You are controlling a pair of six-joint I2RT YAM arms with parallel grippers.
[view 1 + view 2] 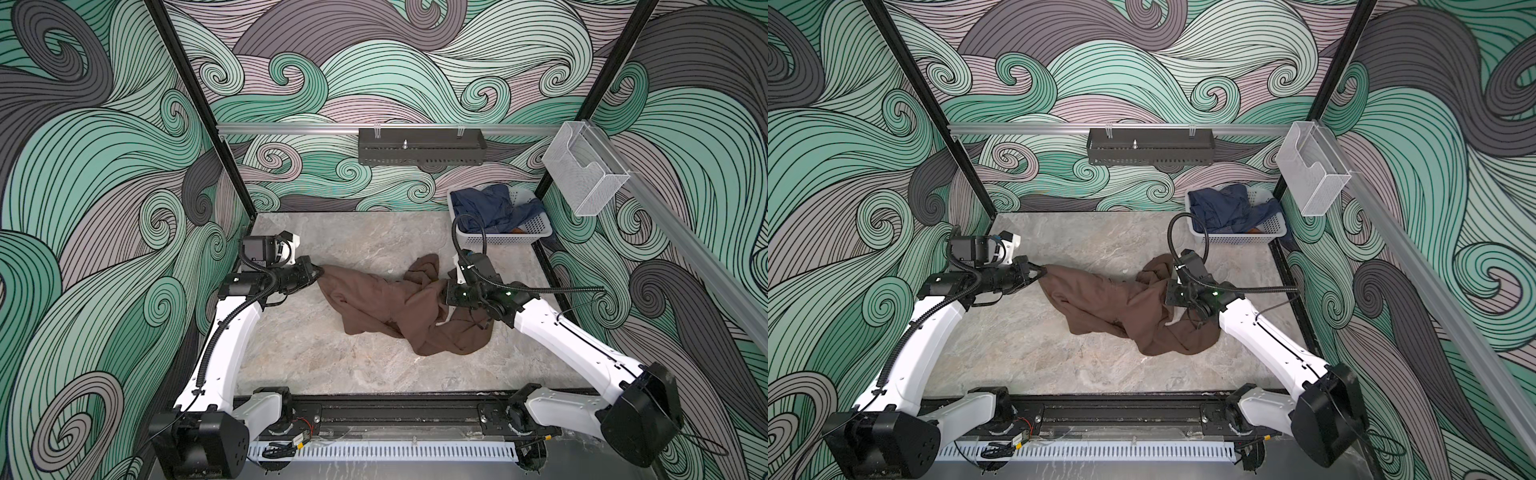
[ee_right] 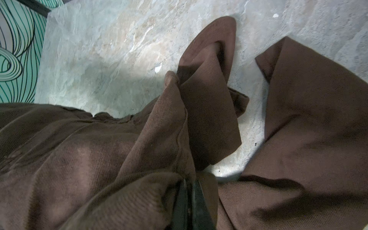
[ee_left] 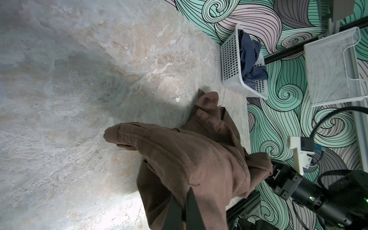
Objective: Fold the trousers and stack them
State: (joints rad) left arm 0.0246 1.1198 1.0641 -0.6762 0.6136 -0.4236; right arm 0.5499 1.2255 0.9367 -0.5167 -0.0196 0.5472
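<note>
I should lower my left gripper and release its end of the brown trousers on the bare marble tabletop.
The dark brown trousers [image 1: 386,307] [image 1: 1113,303] lie crumpled across the middle of the marble tabletop [image 1: 332,365], part bunched and part lifted between my two grippers. At the garment's left end, my left gripper [image 1: 319,274] [image 1: 1042,271] is shut on a fold of the brown cloth; in the left wrist view the fabric [image 3: 199,159] hangs from the tips of the closed left gripper [image 3: 184,199]. My right gripper [image 1: 440,297] [image 1: 1163,297] is shut on a ridge of the trousers [image 2: 139,149] near their right side, and the right gripper [image 2: 189,185] is half buried in cloth.
A white perforated basket [image 1: 498,239] [image 1: 1237,239] [image 3: 231,59] holding navy denim garments [image 1: 490,208] stands at the back right corner. A black shelf [image 1: 419,151] hangs on the back rail and a wire mesh holder [image 1: 586,174] on the right rail. Walls close in three sides.
</note>
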